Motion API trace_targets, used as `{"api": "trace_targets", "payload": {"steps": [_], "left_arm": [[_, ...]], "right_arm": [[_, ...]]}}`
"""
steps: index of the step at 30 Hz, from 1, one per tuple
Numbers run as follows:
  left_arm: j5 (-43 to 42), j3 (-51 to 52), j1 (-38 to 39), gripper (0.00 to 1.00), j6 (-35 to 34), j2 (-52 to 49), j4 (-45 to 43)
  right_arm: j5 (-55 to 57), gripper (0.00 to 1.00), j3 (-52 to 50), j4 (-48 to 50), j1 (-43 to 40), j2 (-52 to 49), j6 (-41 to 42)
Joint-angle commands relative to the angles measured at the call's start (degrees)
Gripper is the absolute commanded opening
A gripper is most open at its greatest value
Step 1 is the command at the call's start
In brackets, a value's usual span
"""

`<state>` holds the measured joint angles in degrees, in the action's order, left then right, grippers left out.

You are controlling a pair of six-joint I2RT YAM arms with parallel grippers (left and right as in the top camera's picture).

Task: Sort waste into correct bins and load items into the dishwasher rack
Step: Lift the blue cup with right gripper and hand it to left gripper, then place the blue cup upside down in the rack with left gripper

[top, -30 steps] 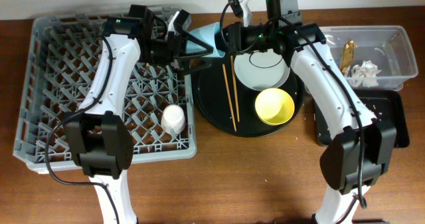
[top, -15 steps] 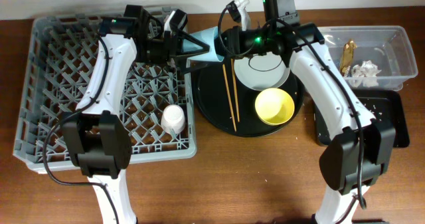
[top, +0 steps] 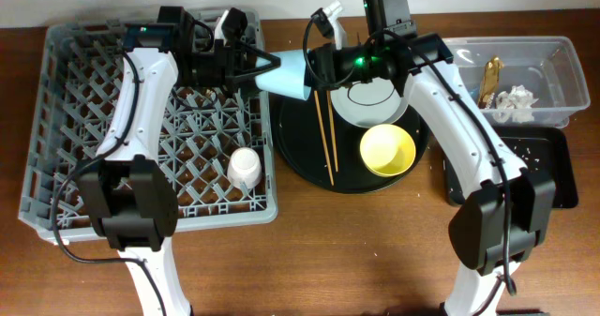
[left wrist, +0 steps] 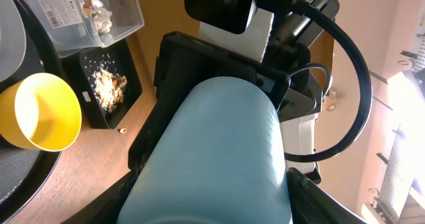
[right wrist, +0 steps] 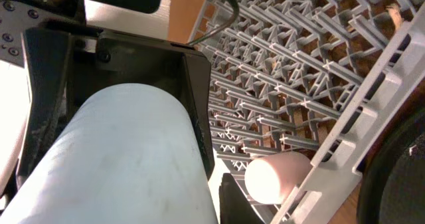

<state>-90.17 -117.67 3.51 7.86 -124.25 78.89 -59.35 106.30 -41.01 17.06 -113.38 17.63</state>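
Observation:
The rack wires beside the pale pink cup are below my left gripper. My left gripper will tip downward next, lower the light blue cup onto those pegs and let go of it.
The light blue cup (top: 291, 74) lies on its side in the air between the dishwasher rack (top: 66, 166) and the round black tray. My left gripper (top: 265, 69) is shut on its narrow end; the cup fills the left wrist view (left wrist: 212, 151). My right gripper (top: 321, 67) is at the cup's rim end, nearly shut. The pale pink cup (top: 244, 169) stands in the rack. The grey plate (top: 370, 100), yellow bowl (top: 388, 150) and chopsticks (top: 325, 133) lie on the round tray.
The round black tray (top: 300, 157) sits right of the rack. The clear tub (top: 562, 82) at far right holds the brown-gold wrapper (top: 491, 77) and white tissue (top: 517, 100). The shallow black tray (top: 553, 166) below it holds food scraps (left wrist: 106, 84).
My left arm has drawn back to the left over the rack with the blue cup, and more of the cup now shows clear of my right gripper. The right arm has barely moved.

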Motion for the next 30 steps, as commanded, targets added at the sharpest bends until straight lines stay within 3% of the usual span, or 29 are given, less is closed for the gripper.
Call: {"api": "trace_targets", "payload": {"steps": [1,4,7,12,15,17,18,21,22,23,24,30], "left_arm": [[0.0,-0.5,0.0,0.49,0.0,0.1,0.0],[0.0,-0.5,-0.2,0.47,0.0,0.1,0.0],[0.0,-0.5,-1.9,0.47,0.0,0.1,0.0],[9.2,-0.5,-3.4,0.47,0.0,0.1,-0.4],[20.4,-0.5,-3.4,0.46,0.0,0.1,-0.9],[32.5,-1.0,-3.4,0.46,-2.4,0.1,-1.0],[42.4,-3.6,-3.4,0.46,-5.1,0.1,-0.2],[59.5,-13.6,-2.3,0.46,-7.1,0.1,4.5],[74.7,-18.4,-0.4,0.47,-10.3,0.1,7.4],[80.5,-19.2,1.0,0.47,-11.6,0.1,7.8],[82.9,-19.2,2.4,0.47,-11.5,0.1,7.8],[93.5,-17.6,8.4,0.47,-13.0,-1.7,7.0]], "right_arm": [[2.7,0.35,-0.3,-0.8,1.3,-0.7,-1.3],[3.3,0.57,-0.3,-0.8,1.1,-0.7,-1.3],[2.3,0.63,-0.3,-0.8,-1.9,-0.7,-1.3],[-4.7,0.68,-0.3,-0.8,-7.7,-0.7,-2.8],[-4.2,0.72,-0.3,-4.0,-9.6,-0.7,-7.8],[4.7,0.74,-0.3,-12.0,-9.6,-0.7,-12.9],[11.3,0.74,-0.3,-16.7,-9.6,-0.7,-14.7],[22.5,0.75,-0.3,-21.9,-9.6,-0.7,-14.7],[25.8,0.82,-0.3,-23.2,-9.6,-0.7,-14.7],[28.1,0.94,-0.3,-23.8,-9.6,-0.7,-14.6],[29.6,0.98,-0.3,-24.3,-9.6,-0.7,-14.6],[33.1,0.98,-0.3,-27.4,-9.6,-0.7,-14.7]]}}
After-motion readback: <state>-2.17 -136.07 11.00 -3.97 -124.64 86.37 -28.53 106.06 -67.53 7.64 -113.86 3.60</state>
